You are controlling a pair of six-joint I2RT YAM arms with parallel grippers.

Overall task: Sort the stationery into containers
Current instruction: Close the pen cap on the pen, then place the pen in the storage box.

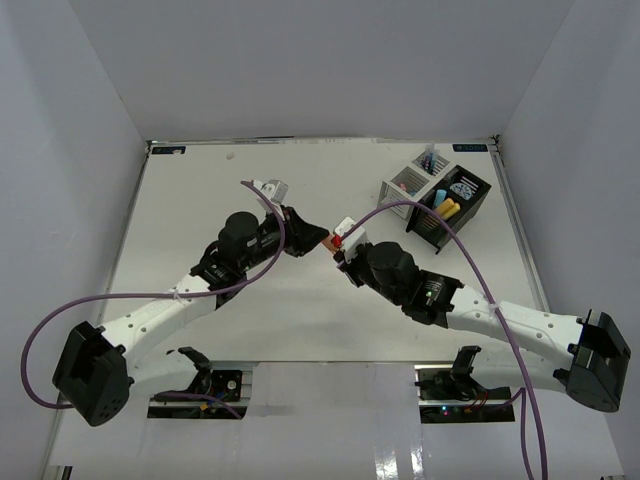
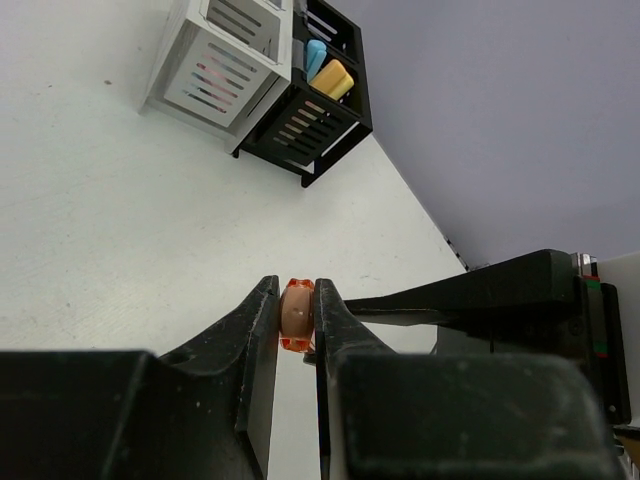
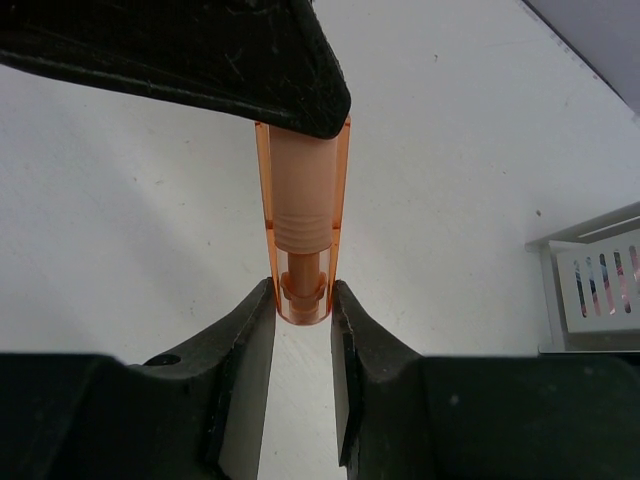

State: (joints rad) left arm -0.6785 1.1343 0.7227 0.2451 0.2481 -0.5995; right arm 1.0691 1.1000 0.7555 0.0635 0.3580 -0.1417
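Observation:
My right gripper swings outward and to its right in the top view to the white box's open near section (image 1: 407, 182) next, then lowers and releases the marker.
An orange marker (image 2: 297, 313) is held between both grippers above the middle of the table. My left gripper (image 2: 297, 300) is shut on one end of it. My right gripper (image 3: 302, 300) is closed against the clear cap end of the same marker (image 3: 300, 200). In the top view the left gripper (image 1: 318, 240) and the right gripper (image 1: 338, 246) meet tip to tip. The white box (image 1: 408, 181) and the black box (image 1: 470, 205) stand side by side at the far right. The black box holds a blue marker (image 2: 316, 57), a yellow marker (image 2: 333, 80) and a blue-white roll (image 1: 462, 187).
Thin pens (image 1: 430, 158) stick up from the white box. The boxes also show in the left wrist view, the white box (image 2: 225, 60) and the black box (image 2: 320, 115). A corner of the white box (image 3: 595, 285) shows in the right wrist view. Purple cables trail from both arms.

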